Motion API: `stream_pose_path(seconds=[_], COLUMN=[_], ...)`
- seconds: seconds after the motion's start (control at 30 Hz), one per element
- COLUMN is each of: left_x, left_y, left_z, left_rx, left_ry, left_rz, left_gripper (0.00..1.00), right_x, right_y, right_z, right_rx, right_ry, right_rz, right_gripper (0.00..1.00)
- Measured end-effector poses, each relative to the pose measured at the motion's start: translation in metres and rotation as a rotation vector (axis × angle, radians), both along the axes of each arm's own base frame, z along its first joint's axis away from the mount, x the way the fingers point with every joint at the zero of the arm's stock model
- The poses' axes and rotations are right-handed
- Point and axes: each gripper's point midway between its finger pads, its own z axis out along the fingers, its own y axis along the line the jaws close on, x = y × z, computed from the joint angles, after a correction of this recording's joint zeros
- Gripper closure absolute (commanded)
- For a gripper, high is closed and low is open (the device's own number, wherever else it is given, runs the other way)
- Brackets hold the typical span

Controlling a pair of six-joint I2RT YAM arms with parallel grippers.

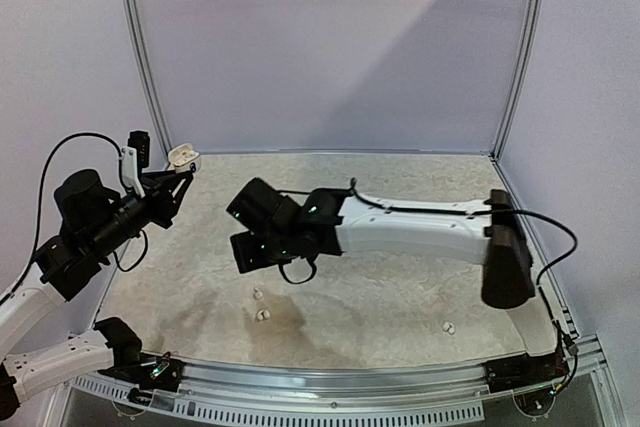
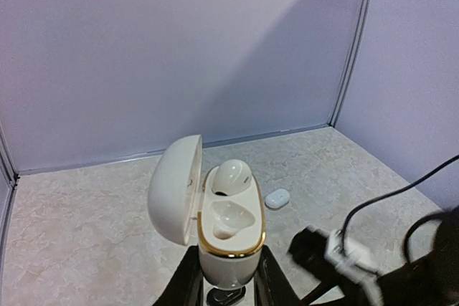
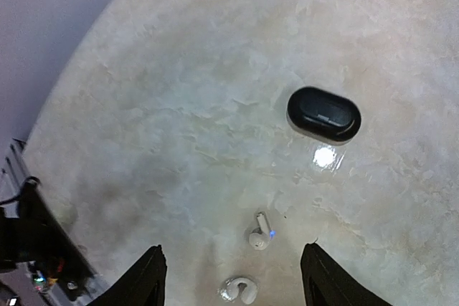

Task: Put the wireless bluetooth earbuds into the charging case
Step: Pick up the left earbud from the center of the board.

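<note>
The case's near socket is empty, so next my right gripper will bring its open fingers down onto the round head of the stemmed earbud (image 1: 257,295) (image 3: 258,239) below it.
My left gripper (image 2: 228,254) is shut on the base of a white charging case (image 2: 228,238) with a gold rim, held up above the table's far left (image 1: 183,157). Its lid (image 2: 174,188) stands open to the left. One white earbud (image 2: 232,175) sits in the far socket; the near socket (image 2: 229,218) is empty. My right gripper (image 3: 231,249) hangs open over the table, nothing between its fingers (image 3: 149,274). Below it lie a white stemmed earbud (image 3: 259,235) with a blue light and a curled white earbud (image 3: 240,290). Both show in the top view (image 1: 258,294) (image 1: 264,315).
A shut black case (image 3: 324,114) lies on the table beyond the two buds. A small shut white case (image 2: 277,198) rests further in. Another white bud (image 1: 449,327) lies near the front right. The right arm (image 1: 410,230) spans the table's middle. Walls enclose the back and sides.
</note>
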Motion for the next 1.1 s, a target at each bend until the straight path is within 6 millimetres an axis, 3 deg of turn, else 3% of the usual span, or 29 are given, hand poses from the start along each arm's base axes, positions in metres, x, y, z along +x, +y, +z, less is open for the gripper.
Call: stream_pose_path(seconds=[0.07, 0.17, 0.3, 0.53, 0.73, 1.1], left_x=[0.0, 0.0, 0.0, 0.0, 0.001, 0.002], left_y=[0.0, 0.0, 0.0, -0.003, -0.003, -0.004], left_z=[0.0, 0.0, 0.0, -0.001, -0.003, -0.004], left_rx=[-0.001, -0.003, -0.006, -0.009, -0.006, -0.006], left_ry=[0.0, 0.001, 0.005, 0.008, 0.014, 0.015], left_rz=[0.0, -0.001, -0.004, -0.017, -0.018, -0.018], left_gripper=[1.0, 1.0, 1.0, 1.0, 1.0, 1.0], right_x=[-0.004, -0.013, -0.022, -0.023, -0.02, -0.015], right_y=[0.009, 0.004, -0.005, 0.002, 0.006, 0.004], right_z=[-0.041, -0.093, -0.128, -0.141, -0.143, -0.144], right_rx=[-0.091, -0.212, -0.3, -0.305, -0.306, -0.346], right_ry=[0.03, 0.075, 0.108, 0.11, 0.084, 0.026], right_rz=[0.031, 0.064, 0.094, 0.127, 0.143, 0.183], right_gripper=[0.33, 0.33, 0.34, 0.46, 0.68, 0.85])
